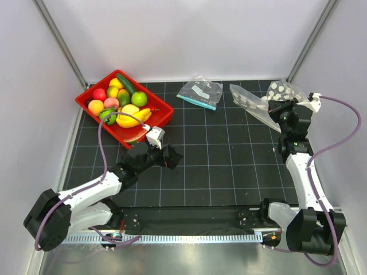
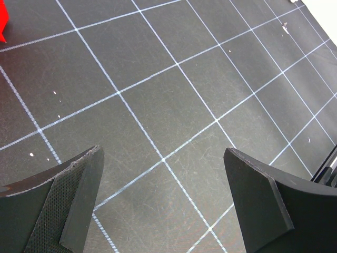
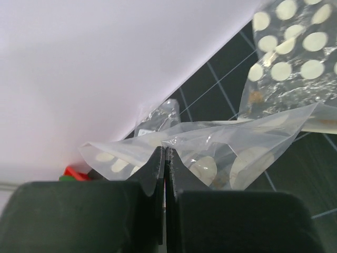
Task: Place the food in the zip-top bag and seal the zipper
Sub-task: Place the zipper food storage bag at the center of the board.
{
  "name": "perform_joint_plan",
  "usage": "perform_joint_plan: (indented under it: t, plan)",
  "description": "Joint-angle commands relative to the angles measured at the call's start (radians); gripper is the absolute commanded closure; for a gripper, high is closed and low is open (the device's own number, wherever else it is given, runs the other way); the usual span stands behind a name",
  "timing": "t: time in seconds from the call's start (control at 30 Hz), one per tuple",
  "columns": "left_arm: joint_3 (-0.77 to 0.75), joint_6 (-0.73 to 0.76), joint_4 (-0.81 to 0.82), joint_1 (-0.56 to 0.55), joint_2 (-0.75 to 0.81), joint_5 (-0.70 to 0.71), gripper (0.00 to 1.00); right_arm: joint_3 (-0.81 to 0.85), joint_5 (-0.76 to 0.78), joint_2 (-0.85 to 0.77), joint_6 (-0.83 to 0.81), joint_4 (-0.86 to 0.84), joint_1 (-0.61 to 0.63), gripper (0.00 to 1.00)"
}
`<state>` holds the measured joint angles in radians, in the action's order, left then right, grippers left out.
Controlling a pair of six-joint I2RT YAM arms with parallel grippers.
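I will swing my right gripper back toward the middle of the mat and down next, and lay the bag flat before I let go of the bag's edge, because the middle of the mat is bare.
The food point(image 1: 121, 105), glossy toy fruits and vegetables, lies piled in a red tray point(image 1: 165, 111) at the back left. The zip-top bag point(image 1: 256, 101), clear with white polka dots, hangs lifted at the back right. My right gripper point(image 1: 277, 107) is shut on the bag's clear edge; in the right wrist view the film point(image 3: 226, 142) fans out from the pinched fingertips point(image 3: 158, 158). The zipper cannot be made out. My left gripper point(image 1: 170, 156) stands open low over the black mat near the tray, with only bare mat between its fingers point(image 2: 79, 195).
A second clear bag point(image 1: 200, 93) with a teal strip and white label lies at the back centre. White walls close in the back, left and right of the black gridded mat point(image 1: 223, 166). The right wall is close beside my right arm.
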<state>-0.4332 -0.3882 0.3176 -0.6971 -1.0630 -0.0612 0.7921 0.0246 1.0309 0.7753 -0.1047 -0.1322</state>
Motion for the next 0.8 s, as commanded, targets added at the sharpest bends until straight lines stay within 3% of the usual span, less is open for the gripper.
perform_joint_plan:
  t: [0.0, 0.27, 0.43, 0.53, 0.63, 0.77]
  plan:
    - [-0.022, 0.011, 0.048, 0.002, 0.015, 0.015, 0.00, 0.015, -0.182, -0.011, -0.019, -0.016, 0.011, 0.99]
    - [-0.018, 0.006, 0.034, 0.001, 0.041, 0.052, 0.00, 0.048, -0.371, -0.005, -0.070, 0.040, 0.117, 0.99]
    - [0.023, -0.008, 0.012, 0.002, 0.144, 0.223, 0.00, 0.055, -0.411, -0.072, -0.178, 0.099, 0.290, 0.99]
    - [0.054, -0.015, -0.006, 0.001, 0.225, 0.299, 0.00, 0.004, -0.472, -0.121, -0.177, 0.077, 0.301, 0.99]
    - [0.076, -0.026, -0.029, 0.002, 0.294, 0.388, 0.00, -0.068, -0.419, -0.170, -0.198, 0.141, 0.301, 0.99]
    - [0.085, -0.029, -0.049, 0.001, 0.328, 0.420, 0.00, -0.146, -0.102, -0.181, -0.197, 0.308, 0.301, 0.96]
